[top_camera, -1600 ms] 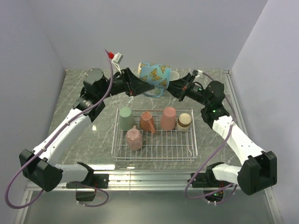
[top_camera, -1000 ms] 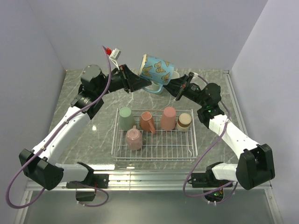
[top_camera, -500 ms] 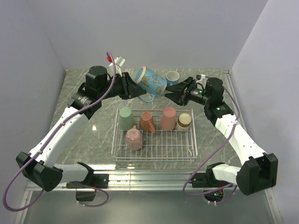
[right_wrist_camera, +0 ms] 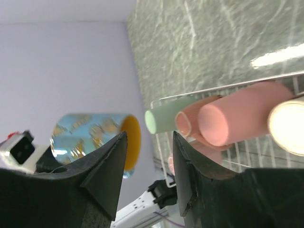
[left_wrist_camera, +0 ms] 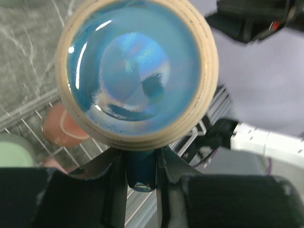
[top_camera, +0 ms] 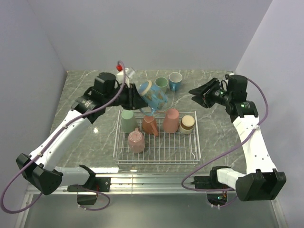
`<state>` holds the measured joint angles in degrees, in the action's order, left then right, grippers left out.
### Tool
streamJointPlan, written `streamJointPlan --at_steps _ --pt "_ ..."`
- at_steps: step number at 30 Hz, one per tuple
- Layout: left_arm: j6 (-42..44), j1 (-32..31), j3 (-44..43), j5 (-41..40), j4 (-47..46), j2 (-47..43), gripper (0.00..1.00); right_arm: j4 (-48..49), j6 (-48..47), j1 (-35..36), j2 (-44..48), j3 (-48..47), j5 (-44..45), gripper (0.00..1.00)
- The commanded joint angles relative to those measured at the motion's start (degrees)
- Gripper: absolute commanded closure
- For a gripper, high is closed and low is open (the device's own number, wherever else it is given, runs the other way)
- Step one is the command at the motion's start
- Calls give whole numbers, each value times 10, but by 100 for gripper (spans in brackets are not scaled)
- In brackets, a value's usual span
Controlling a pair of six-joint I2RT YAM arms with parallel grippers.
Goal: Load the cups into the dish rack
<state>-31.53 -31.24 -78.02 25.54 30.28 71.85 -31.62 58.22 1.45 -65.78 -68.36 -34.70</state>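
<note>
Bare grid [top_camera: 153, 146] is below my left gripper, toward my base. My left gripper will next move back and down to let go of the butterfly mug [top_camera: 153, 94] beside the pink mug.
My left gripper [top_camera: 138, 98] is shut on the handle of a blue butterfly mug [top_camera: 153, 94], which hangs tilted over the back edge of the white wire dish rack [top_camera: 166, 148]. In the left wrist view the mug's round blue end [left_wrist_camera: 137, 71] fills the frame, and the gripper [left_wrist_camera: 141, 167] pinches the dark blue handle. My right gripper [top_camera: 196, 92] stands open with nothing in it, to the right of the mug and apart from it. The right wrist view shows the gripper [right_wrist_camera: 148, 161] with the mug [right_wrist_camera: 90, 137] beyond it. The rack holds a sage green cup [top_camera: 127, 119], a salmon mug [top_camera: 150, 124], a pink cup [top_camera: 171, 119], a brown cup [top_camera: 187, 123] and a pink mug [top_camera: 136, 141].
A sage green cup [top_camera: 161, 84] and a blue cup [top_camera: 175, 80] stand on the marble table behind the rack. Walls close in the table on the left, back and right. The front right part of the rack's grid is bare.
My right gripper has opened, let go of the butterfly mug and drawn back to the right. The left arm has carried the mug down and forward toward the rack's back edge.
</note>
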Motion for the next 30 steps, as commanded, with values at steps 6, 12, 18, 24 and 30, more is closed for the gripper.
streamJointPlan --at_steps 6,12,18,24,30 --pt "85 -158 -17 -65 44 18 100 -39 -39 -10 39 -18 35 52" --pt "91 -186 26 -121 62 37 100 -39 -36 -11 52 5 41 52" --pt "83 -204 74 -135 34 41 100 -29 -30 -11 61 20 45 54" --pt "84 -235 81 -162 29 50 100 -53 -54 -9 55 -19 72 54" --pt "94 -268 92 -218 53 66 100 -57 -60 -10 52 -27 77 54"
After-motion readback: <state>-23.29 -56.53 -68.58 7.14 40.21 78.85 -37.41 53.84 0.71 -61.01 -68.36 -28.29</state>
